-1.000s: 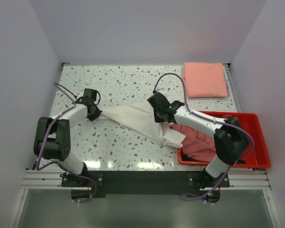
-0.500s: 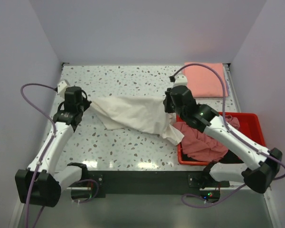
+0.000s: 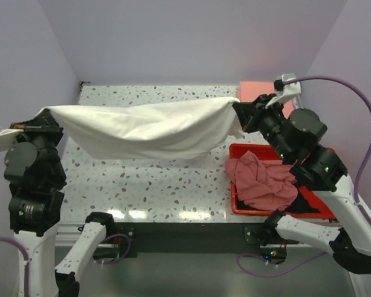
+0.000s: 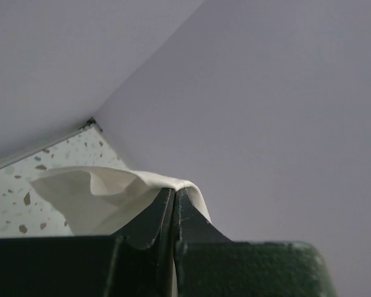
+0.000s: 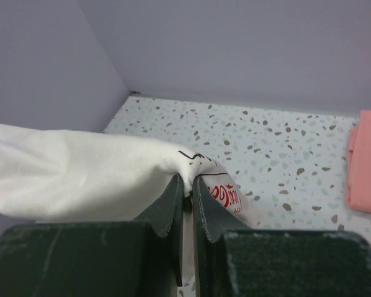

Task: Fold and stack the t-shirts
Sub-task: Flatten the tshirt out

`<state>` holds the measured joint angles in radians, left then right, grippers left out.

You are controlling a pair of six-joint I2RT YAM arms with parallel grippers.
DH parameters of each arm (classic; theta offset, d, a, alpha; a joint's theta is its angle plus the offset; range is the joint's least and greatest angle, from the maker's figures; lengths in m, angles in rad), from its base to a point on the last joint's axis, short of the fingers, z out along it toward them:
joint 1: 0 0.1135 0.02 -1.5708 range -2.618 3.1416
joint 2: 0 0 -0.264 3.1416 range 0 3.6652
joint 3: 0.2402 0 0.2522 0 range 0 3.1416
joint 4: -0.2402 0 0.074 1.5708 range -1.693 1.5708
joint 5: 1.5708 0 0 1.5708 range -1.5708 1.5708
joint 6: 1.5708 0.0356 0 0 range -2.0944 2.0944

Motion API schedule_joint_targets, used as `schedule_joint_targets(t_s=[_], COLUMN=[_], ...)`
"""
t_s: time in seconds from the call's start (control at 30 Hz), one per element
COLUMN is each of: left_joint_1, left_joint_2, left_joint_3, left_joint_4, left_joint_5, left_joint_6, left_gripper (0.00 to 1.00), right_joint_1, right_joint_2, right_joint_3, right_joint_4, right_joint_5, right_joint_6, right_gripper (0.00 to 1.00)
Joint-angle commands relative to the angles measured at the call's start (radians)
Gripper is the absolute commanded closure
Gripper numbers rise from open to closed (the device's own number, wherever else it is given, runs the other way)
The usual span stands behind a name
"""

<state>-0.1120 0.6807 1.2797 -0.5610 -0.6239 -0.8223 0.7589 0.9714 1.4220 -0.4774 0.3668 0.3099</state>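
The right gripper reaches outward next and lowers the white t-shirt's lettered end onto the bare table (image 3: 220, 93) (image 5: 300, 153) beside the folded salmon shirt.
A white t-shirt (image 3: 145, 127) hangs stretched in the air between both arms, well above the speckled table (image 3: 167, 185). My left gripper (image 3: 44, 119) is shut on its left end; the cloth (image 4: 105, 195) drapes over the closed tips (image 4: 174, 193). On the right end, where red lettering shows (image 5: 226, 195), my right gripper (image 3: 240, 111) is shut on the fabric (image 5: 80, 173), pinched at the tips (image 5: 188, 182). A folded salmon-pink t-shirt (image 3: 260, 90) lies at the back right, mostly behind the right arm. A dusty-pink t-shirt (image 3: 263, 182) is heaped in the red bin.
The red plastic bin (image 3: 250, 148) stands at the front right of the table, with something black under the pink heap. White walls close in the left, back and right sides. The folded salmon shirt (image 5: 366, 161) shows at the right edge of the right wrist view.
Both arms have risen and spread apart, lifting the white t-shirt off the table and pulling it out wide. It lay crumpled on the table a second ago.
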Motion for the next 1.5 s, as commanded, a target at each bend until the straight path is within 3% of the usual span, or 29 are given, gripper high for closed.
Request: schedule_joint_targets(t_s=[0.0, 0.2, 0.37, 0.47, 0.6, 0.67, 0.73, 0.77, 0.83, 0.87, 0.9, 0.93, 0.97, 1.0, 1.1, 1.23, 1.47], left_joint_1=[0.008, 0.008, 0.006, 0.006, 0.011, 0.052, 0.137, 0.17, 0.225, 0.26, 0.271, 0.282, 0.288, 0.287, 0.287, 0.287, 0.287], left_joint_2=[0.0, -0.012, 0.028, 0.164, 0.369, 0.516, 0.623, 0.743, 0.874, 1.001, 1.061, 1.117, 1.198, 1.223, 1.215, 1.1, 0.826], left_joint_3=[0.148, 0.27, 0.247, 0.215, 0.155, 0.142, 0.116, 0.109, 0.159, 0.19, 0.263, 0.309, 0.351, 0.403, 0.345, 0.178, -0.132], left_joint_4=[-0.049, -0.079, -0.077, -0.085, -0.062, -0.037, 0.033, 0.051, 0.03, 0.015, -0.037, -0.077, -0.118, -0.164, -0.128, -0.036, -0.002], left_joint_5=[-0.115, -0.192, -0.203, -0.197, -0.295, -0.278, -0.162, -0.114, 0.039, 0.068, 0.107, 0.118, 0.115, 0.102, 0.111, 0.199, 0.312], left_joint_6=[0.046, 0.09, 0.081, 0.037, 0.013, 0.02, 0.043, 0.051, 0.049, 0.049, 0.054, 0.052, 0.049, 0.046, 0.057, 0.061, 0.031], left_gripper=[1.0, 1.0, 1.0, 1.0, 1.0, 1.0, 1.0, 0.99, 0.82, 0.66, 0.29, 0.12, 0.0, 0.0, 0.0, 0.0, 0.0], right_joint_1=[-0.001, -0.001, 0.0, 0.0, -0.038, -0.104, -0.211, -0.233, -0.282, -0.296, -0.318, -0.328, -0.332, -0.337, -0.336, -0.336, -0.337], right_joint_2=[-0.02, -0.04, -0.014, 0.044, 0.214, 0.362, 0.481, 0.618, 0.763, 0.835, 0.983, 1.048, 1.105, 1.194, 1.205, 1.065, 0.812], right_joint_3=[0.107, 0.173, 0.135, 0.077, 0.035, 0.032, 0.055, 0.069, 0.159, 0.208, 0.268, 0.408, 0.479, 0.538, 0.556, 0.364, 0.12], right_joint_4=[0.054, 0.045, 0.051, 0.085, 0.115, 0.132, 0.137, 0.149, 0.172, 0.155, 0.128, 0.03, -0.028, -0.076, -0.075, 0.064, 0.114], right_joint_5=[-0.104, -0.18, -0.157, -0.095, 0.03, -0.056, -0.145, -0.169, -0.23, -0.283, -0.316, -0.321, -0.319, -0.337, -0.358, -0.365, -0.356], right_joint_6=[-0.046, -0.037, -0.006, -0.005, -0.017, 0.038, 0.086, 0.095, 0.083, 0.087, 0.084, 0.087, 0.083, 0.072, 0.063, 0.086, 0.096], right_gripper=[1.0, 1.0, 1.0, 1.0, 1.0, 1.0, 1.0, 0.95, 0.79, 0.67, 0.55, 0.39, 0.13, 0.01, 0.01, 0.01, 0.01])
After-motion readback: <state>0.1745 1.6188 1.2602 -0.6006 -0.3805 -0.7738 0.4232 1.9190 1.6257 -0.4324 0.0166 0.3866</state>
